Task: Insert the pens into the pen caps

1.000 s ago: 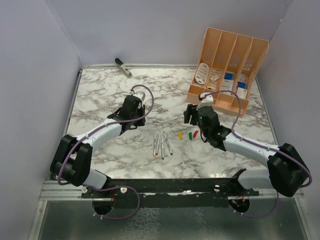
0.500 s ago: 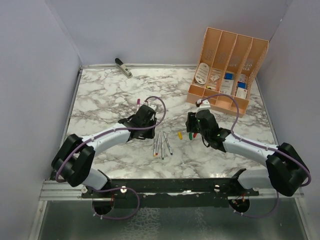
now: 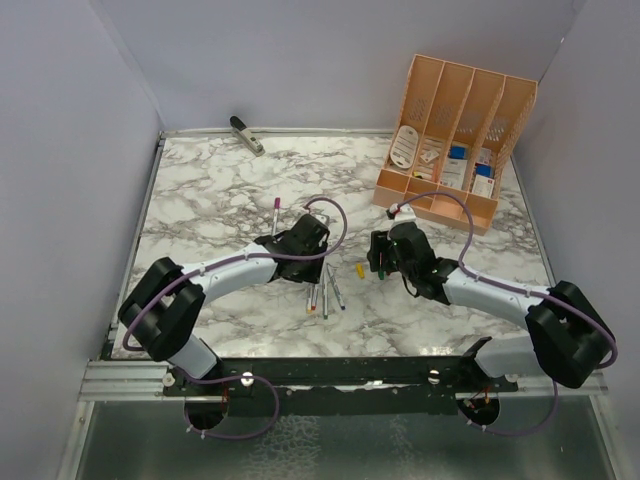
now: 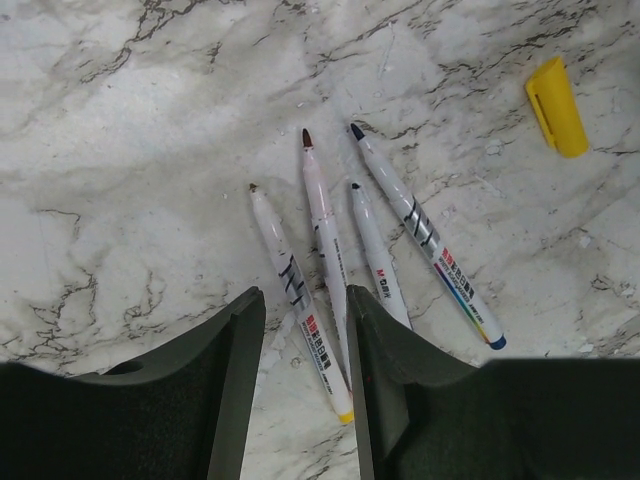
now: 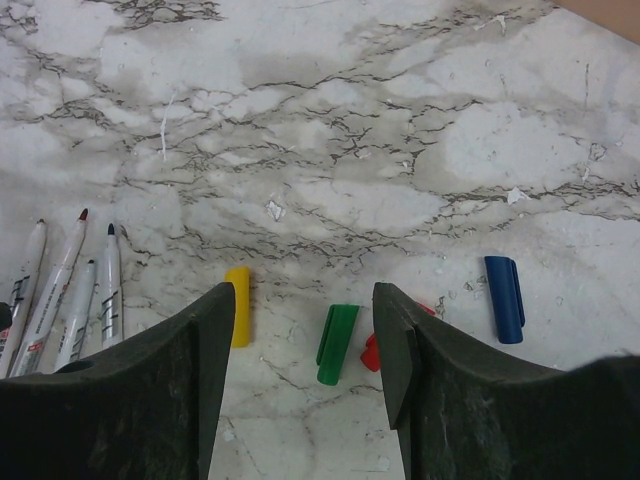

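My left gripper turns and lowers back onto the rear of the yellow-ended pen's body (image 3: 309, 299) (image 4: 321, 358) below it toward my base next, since the pen slants between its fingers.
Several uncapped pens (image 4: 325, 230) lie fanned out on the marble. My left gripper (image 4: 300, 295) hangs open just above them, with the yellow-ended pen (image 4: 300, 300) on the table between its fingers and the blue-ended pen (image 4: 425, 240) to the right. In the top view a pen with a purple end (image 3: 275, 212) lies alone, left of my left gripper (image 3: 314, 268). My right gripper (image 5: 300, 290) is open over the pen caps. The green cap (image 5: 337, 343) lies between its fingers and the yellow cap (image 5: 238, 305) by the left finger. The red cap (image 5: 370, 352) is half hidden. The blue cap (image 5: 505, 297) lies outside to the right.
An orange desk organizer (image 3: 455, 140) with small items stands at the back right. A grey-black stapler-like tool (image 3: 246, 135) lies at the back left edge. Purple walls close in the marble table (image 3: 200, 190) on three sides.
My left arm has swung right and toward the near edge, ending over the fanned pens. The purple-ended pen now lies uncovered behind it. My right gripper has shifted slightly left over the caps.
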